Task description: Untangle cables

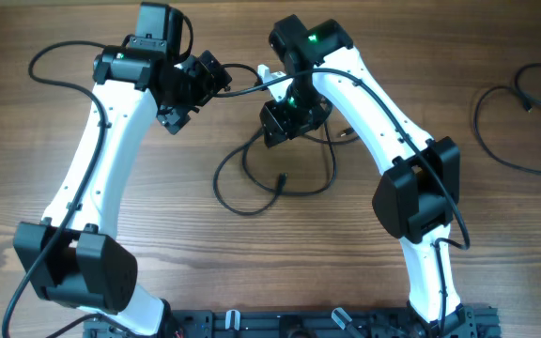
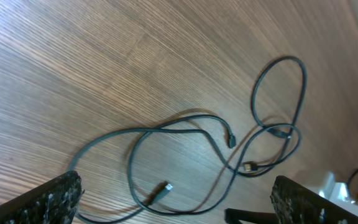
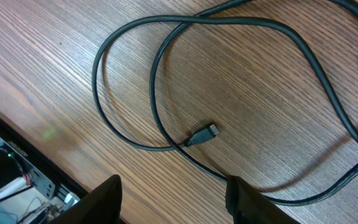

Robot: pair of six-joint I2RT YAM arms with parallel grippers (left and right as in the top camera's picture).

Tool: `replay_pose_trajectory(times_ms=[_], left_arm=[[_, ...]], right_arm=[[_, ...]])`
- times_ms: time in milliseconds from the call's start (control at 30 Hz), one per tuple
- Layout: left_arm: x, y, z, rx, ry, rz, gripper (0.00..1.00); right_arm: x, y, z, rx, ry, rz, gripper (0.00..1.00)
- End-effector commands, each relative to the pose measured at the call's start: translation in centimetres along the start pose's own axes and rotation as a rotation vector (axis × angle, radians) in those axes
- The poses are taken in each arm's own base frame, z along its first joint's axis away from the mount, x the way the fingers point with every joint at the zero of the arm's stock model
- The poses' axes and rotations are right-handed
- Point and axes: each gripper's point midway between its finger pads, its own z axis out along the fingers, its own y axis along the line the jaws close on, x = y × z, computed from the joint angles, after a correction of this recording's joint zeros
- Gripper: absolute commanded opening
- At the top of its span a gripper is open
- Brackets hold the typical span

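Note:
Next, my right gripper moves back and down onto the second black cable (image 3: 173, 147) at the bend of its loop, because that cable still overlaps the other loop below me.
The cables (image 1: 282, 178) lie as thin black cords in loose crossing loops on the wooden table, below and between both grippers. In the left wrist view one plug (image 2: 161, 190) lies between my fingers' lines, and more loops with other plugs run to the upper right. In the right wrist view a plug end (image 3: 204, 132) rests inside two overlapping loops. My left gripper (image 1: 195, 94) (image 2: 176, 202) is open wide and empty above the cords. My right gripper (image 1: 289, 117) (image 3: 176, 199) is open and empty, with a cord passing just beside its right finger.
A separate black cable (image 1: 478, 117) lies in a loop at the far right of the table. A black rail (image 1: 327, 324) runs along the front edge between the arm bases. Thicker arm wires hang near both wrists.

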Motion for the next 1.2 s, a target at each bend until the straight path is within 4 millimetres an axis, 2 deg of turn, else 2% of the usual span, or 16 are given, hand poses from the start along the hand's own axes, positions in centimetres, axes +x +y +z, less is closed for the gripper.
replay_pose_trajectory(times_ms=[0, 133, 233, 367, 433, 533, 600, 667, 700, 767, 833, 900, 967, 1000, 1067, 1167], left_arm=[[-4.6, 5.0, -2.7, -0.063, -0.102, -0.061, 1.0], [-9.0, 10.7, -6.7, 0.022, -0.153, -0.28, 1.0], [-9.5, 12.5, -7.3, 0.045, -0.133, -0.34, 1.0], [-9.0, 11.4, -7.0, 0.048, -0.12, -0.144, 1.0], [-8.9, 10.5, -6.8, 0.054, -0.124, -0.057, 1.0], [-9.0, 10.4, -6.7, 0.05, -0.133, -0.031, 1.0], [-9.0, 10.4, -6.7, 0.051, -0.134, -0.031, 1.0], [-8.8, 10.1, -6.5, 0.051, -0.126, -0.027, 1.0], [-8.6, 9.7, -6.3, 0.054, -0.12, -0.014, 1.0], [-8.0, 8.6, -6.0, 0.061, -0.109, 0.015, 1.0], [-7.8, 7.7, -5.8, 0.07, -0.117, 0.042, 1.0], [-8.1, 7.3, -5.9, 0.081, -0.132, 0.05, 1.0], [-8.1, 7.1, -5.9, 0.093, -0.13, 0.051, 1.0], [-8.1, 6.9, -5.9, 0.102, -0.129, 0.053, 1.0], [-7.9, 6.4, -5.8, 0.114, -0.122, 0.064, 1.0], [-7.5, 5.5, -5.6, 0.124, -0.119, 0.089, 1.0]], right_arm=[[0.1, 1.3, 0.3, -0.032, 0.004, -0.052, 0.56], [-0.5, 4.3, 1.5, -0.031, -0.014, -0.175, 0.55], [-0.6, 5.0, 4.4, 0.073, -0.004, -0.268, 0.52], [1.9, 4.0, 10.4, 0.142, 0.091, -0.379, 0.49], [2.3, 1.8, 12.3, 0.245, 0.099, -0.385, 0.47], [2.3, -0.7, 13.3, 0.358, 0.088, -0.36, 0.41], [2.0, -0.9, 13.4, 0.373, 0.077, -0.362, 0.39], [2.0, -0.9, 13.4, 0.373, 0.077, -0.362, 0.24], [2.0, -0.9, 13.3, 0.373, 0.072, -0.348, 0.05], [1.8, -0.4, 12.6, 0.366, 0.058, -0.307, 0.04], [1.1, 1.5, 10.6, 0.309, 0.013, -0.29, 0.04], [-0.5, 6.7, 3.8, 0.161, -0.144, -0.303, 0.04], [-1.0, 10.2, -4.4, 0.062, -0.324, -0.304, 0.04], [-0.9, 11.0, -8.6, 0.042, -0.42, -0.277, 0.04], [0.8, 11.1, -19.2, -0.024, -0.674, -0.152, 0.04], [4.9, 9.8, -30.3, -0.15, -0.954, 0.008, 0.04]])
